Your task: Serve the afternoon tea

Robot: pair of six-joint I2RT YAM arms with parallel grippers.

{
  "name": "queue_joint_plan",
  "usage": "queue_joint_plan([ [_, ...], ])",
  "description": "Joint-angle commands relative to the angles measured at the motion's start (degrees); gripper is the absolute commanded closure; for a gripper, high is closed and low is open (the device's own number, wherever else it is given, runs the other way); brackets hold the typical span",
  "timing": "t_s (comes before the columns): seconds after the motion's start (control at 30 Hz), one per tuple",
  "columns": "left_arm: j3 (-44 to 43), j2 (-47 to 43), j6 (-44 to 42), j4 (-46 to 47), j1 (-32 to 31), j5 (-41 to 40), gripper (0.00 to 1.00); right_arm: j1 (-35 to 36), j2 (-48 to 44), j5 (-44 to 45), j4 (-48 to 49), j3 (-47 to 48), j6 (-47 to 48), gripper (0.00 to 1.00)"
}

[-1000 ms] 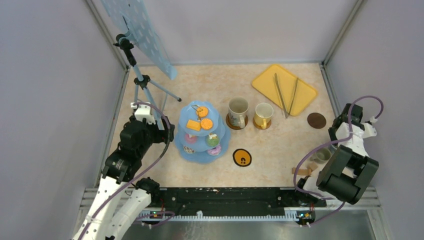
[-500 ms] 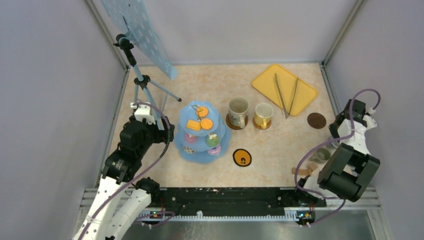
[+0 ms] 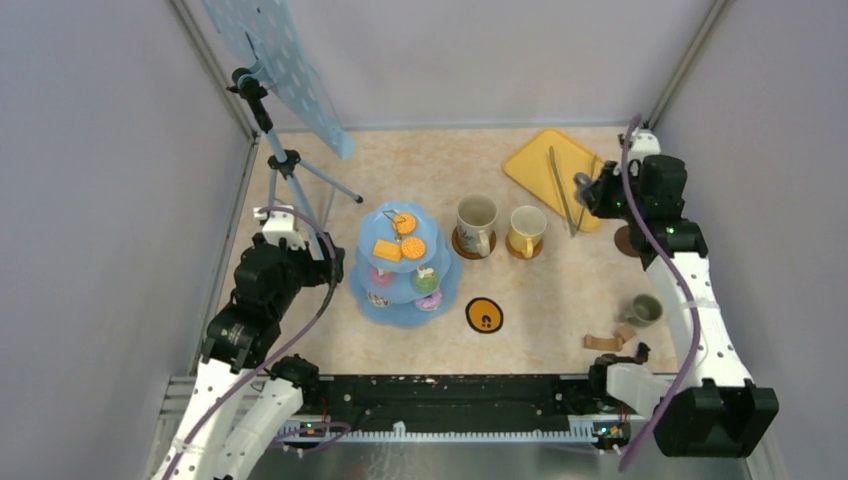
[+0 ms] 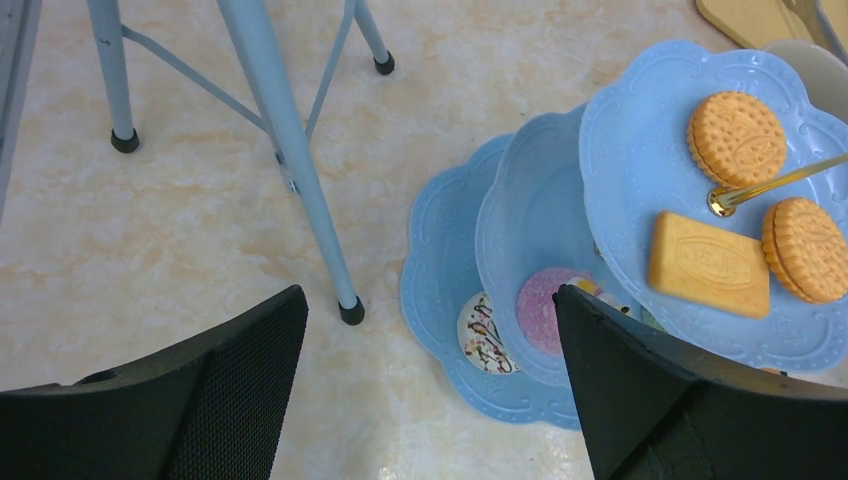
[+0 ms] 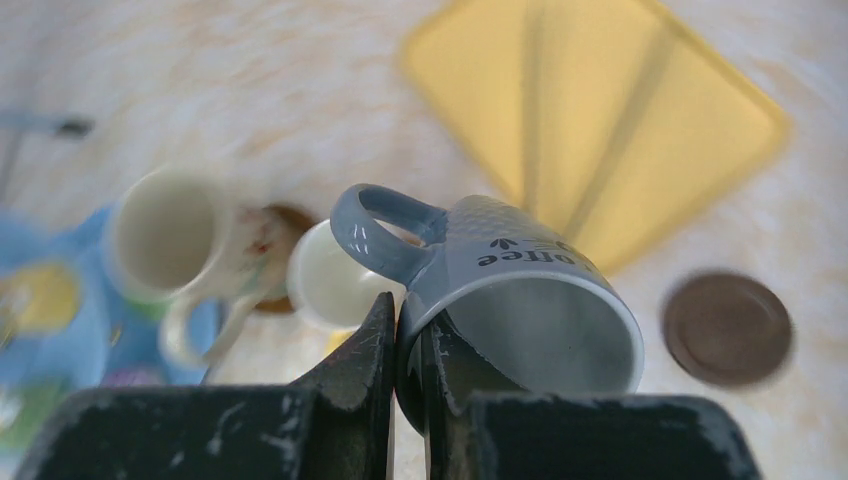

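Observation:
The right gripper goes back and to the left in the top view next, lowers the small grey mug there and releases it. The orange-and-black coaster (image 3: 485, 315) lies empty.
My right gripper (image 3: 590, 192) (image 5: 408, 320) is shut on the rim of a small grey mug (image 5: 520, 270) lettered "coffee". It holds the mug tilted in the air near the yellow tray's (image 3: 540, 160) front edge. Below it lie a bare brown coaster (image 5: 727, 328) (image 3: 630, 241), the big beige mug (image 3: 477, 222) and the yellow mug (image 3: 527, 230), each on a coaster. The blue tiered stand (image 3: 398, 300) carries orange biscuits (image 4: 737, 137) and donuts (image 4: 545, 305). My left gripper (image 4: 430, 340) (image 3: 322, 266) stands open just left of the stand, with nothing between its fingers.
Metal tongs (image 3: 560, 185) lie on the tray. Another small mug (image 3: 642, 309) sits near the right arm, with wooden bits (image 3: 605, 341) beside it. An orange-and-black coaster (image 3: 484, 315) lies to the right of the stand. A blue tripod (image 3: 285, 165) stands at the back left.
The right arm has swung from the near right edge out to the back, over the tray's front edge, its jaws now shut on the grey mug. The left arm has stayed still.

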State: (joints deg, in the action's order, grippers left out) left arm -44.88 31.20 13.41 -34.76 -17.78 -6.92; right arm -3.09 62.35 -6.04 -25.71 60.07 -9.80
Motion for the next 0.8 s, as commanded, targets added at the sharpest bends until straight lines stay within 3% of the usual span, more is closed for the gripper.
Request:
queue_joint_plan([
  [0.0, -0.7, -1.2, 0.2, 1.8, 1.4, -0.1, 0.01, 8.0, -6.2, -29.2, 1.7, 2.1, 17.2, 1.0],
  [0.17, -0.6, -2.1, 0.0, 2.1, 3.0, 0.7, 0.01, 18.9, -6.5, -36.7, -11.3, 5.2, 33.8, 1.0],
  [0.43, 0.0, -5.5, -0.5, 2.8, 5.7, 1.0, 0.01, 43.0, -3.8, -23.1, -31.2, 5.0, 59.9, 1.0],
  [0.57, 0.2, -6.3, -0.6, 3.0, 5.7, 1.3, 0.01, 53.4, 2.0, -10.4, -33.5, 2.2, 67.0, 1.0],
  [0.77, 0.4, -7.1, -0.6, 3.3, 5.0, 1.1, 0.01, 56.7, 7.7, -9.0, -31.0, -1.7, 77.4, 1.0],
])
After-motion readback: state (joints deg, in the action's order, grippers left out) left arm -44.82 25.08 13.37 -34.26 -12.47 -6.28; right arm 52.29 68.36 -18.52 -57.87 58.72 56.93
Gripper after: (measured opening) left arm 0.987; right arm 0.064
